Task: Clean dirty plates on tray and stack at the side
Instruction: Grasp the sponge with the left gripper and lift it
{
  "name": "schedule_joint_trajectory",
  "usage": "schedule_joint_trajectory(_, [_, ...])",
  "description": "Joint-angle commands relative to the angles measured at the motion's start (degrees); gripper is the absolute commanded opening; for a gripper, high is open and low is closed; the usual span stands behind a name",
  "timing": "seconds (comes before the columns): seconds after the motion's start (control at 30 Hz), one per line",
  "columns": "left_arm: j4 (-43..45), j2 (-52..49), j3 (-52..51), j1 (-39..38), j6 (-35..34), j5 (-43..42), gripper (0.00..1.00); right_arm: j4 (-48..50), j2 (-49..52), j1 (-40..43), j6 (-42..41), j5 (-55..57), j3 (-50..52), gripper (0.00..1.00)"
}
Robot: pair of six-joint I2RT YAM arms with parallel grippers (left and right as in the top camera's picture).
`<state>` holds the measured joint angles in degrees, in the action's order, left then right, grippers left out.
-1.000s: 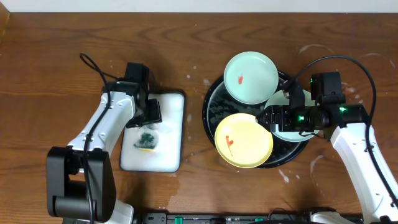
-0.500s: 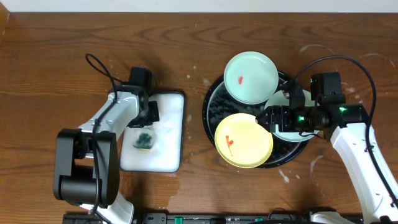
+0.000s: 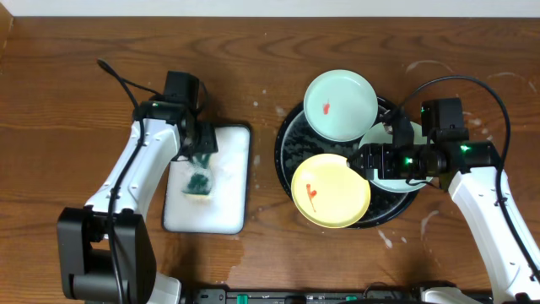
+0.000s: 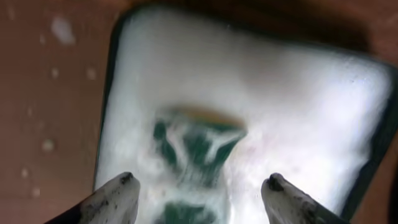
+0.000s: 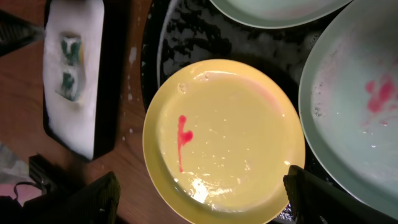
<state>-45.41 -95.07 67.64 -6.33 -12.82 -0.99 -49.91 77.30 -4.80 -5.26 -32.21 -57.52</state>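
My left gripper goes down and back next, onto the green sponge's foamy middle, which lies below and back from its fingers.
The black tray (image 3: 289,145) holds three plates. A mint-green plate (image 3: 340,105) with a red smear lies at its far edge. A yellow plate (image 3: 331,191) with a red streak overhangs the near edge. A second mint plate (image 5: 354,106), also smeared red, lies at the right, partly under my right arm. My right gripper (image 5: 202,199) hangs open above the yellow plate (image 5: 224,137), its fingers wide to either side. My left gripper (image 4: 199,182) is open just over the green sponge (image 4: 196,143), which lies in foam on the white dish (image 4: 311,106).
The white dish (image 3: 228,198) sits on the wood table, left of the tray. Whitish soap streaks mark the tabletop (image 3: 426,221) at the right of the tray. The black tray (image 5: 186,37) is wet with foam.
My left arm has shifted its pose over the white dish, and the sponge has moved slightly away from the table's near edge. The right arm and the plates have not moved.
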Motion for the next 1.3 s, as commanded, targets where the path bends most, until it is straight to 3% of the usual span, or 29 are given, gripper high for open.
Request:
schedule_joint_trajectory(0.0, [-3.5,-0.7,-0.7,0.1,0.2,0.0,0.68,-0.5,-0.6,-0.1,0.4,-0.5,-0.9,0.84])
schedule_joint_trajectory(0.13, [-4.0,-0.8,-4.3,0.1,0.1,0.1,0.66,-2.1,-0.6,-0.1,0.4,-0.3,-0.9,0.84])
schedule_joint_trajectory(0.27, [3.6,-1.2,-10.8,0.1,-0.9,0.1,0.60,-3.8,-0.6,-0.1,0.3,1.8,-0.9,0.84])
schedule_joint_trajectory(0.43, [11.3,-2.0,-17.4,0.1,-2.3,0.0,0.29,-4.8,-0.6,-0.1,0.1,2.4,-0.9,0.83])
schedule_joint_trajectory(0.5, [11.3,-2.0,-17.5,0.1,-2.3,0.0,0.08,-5.4,-0.6,-0.1,0.1,2.5,-0.9,0.82])
schedule_joint_trajectory(0.63, [9.6,-0.9,-15.7,0.1,-2.3,0.0,0.07,-6.9,-0.5,-0.2,-2.8,7.8,-0.9,0.79])
schedule_joint_trajectory(0.8, [1.2,1.5,-8.3,0.1,-2.3,0.0,0.08,-8.2,-0.3,-0.2,-9.6,18.5,-0.7,0.75])
schedule_joint_trajectory(0.87, [-2.4,2.7,-4.9,0.1,-2.3,0.0,0.08,-7.7,-0.1,-0.2,-10.5,18.9,-0.2,0.71])
schedule_joint_trajectory(1.0, [-7.3,5.2,-0.6,0.1,-2.3,-0.1,0.08,-6.5,1.5,-0.6,-10.6,18.8,1.7,0.51])
schedule_joint_trajectory(1.27, [-8.5,9.5,-0.1,-0.2,-2.3,-10.1,0.07,3.0,6.3,-5.1,-10.6,18.0,10.3,0.47])
